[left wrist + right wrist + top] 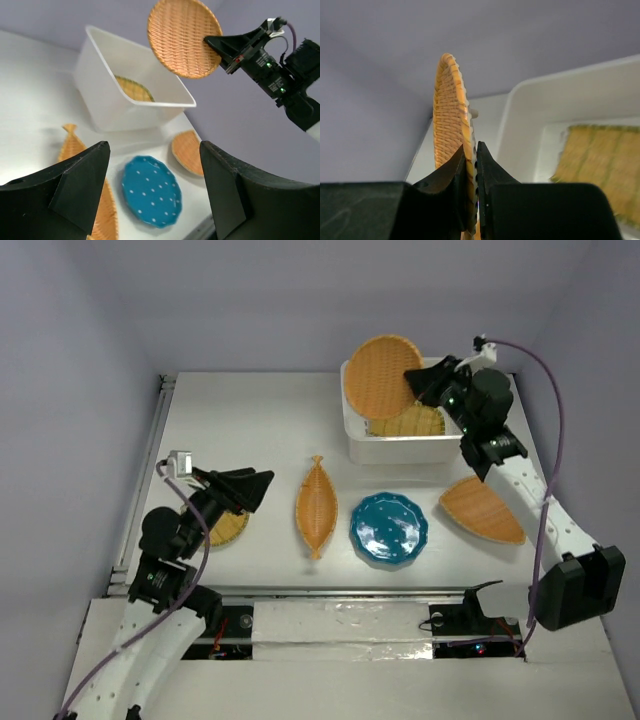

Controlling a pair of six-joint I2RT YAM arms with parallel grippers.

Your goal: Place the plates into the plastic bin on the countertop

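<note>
My right gripper should next carry the round woven orange plate down and tilt it downward into the white bin beside the yellow woven plate (418,416) (566,151).
My right gripper (413,378) is shut on the rim of a round woven orange plate (382,376) and holds it on edge above the white plastic bin (397,448); the wrist view shows the plate edge-on (451,115) between the jaws. A yellow woven plate (412,422) lies inside the bin. On the countertop (250,420) lie a leaf-shaped woven plate (316,506), a teal scalloped plate (389,528) and a fan-shaped woven plate (482,509). My left gripper (262,485) is open and empty above a woven plate (228,528) at the left.
A metal rail (143,475) runs along the countertop's left edge. The purple back wall stands close behind the bin. The left wrist view shows the bin (125,107), the teal plate (151,190) and the right arm (280,80).
</note>
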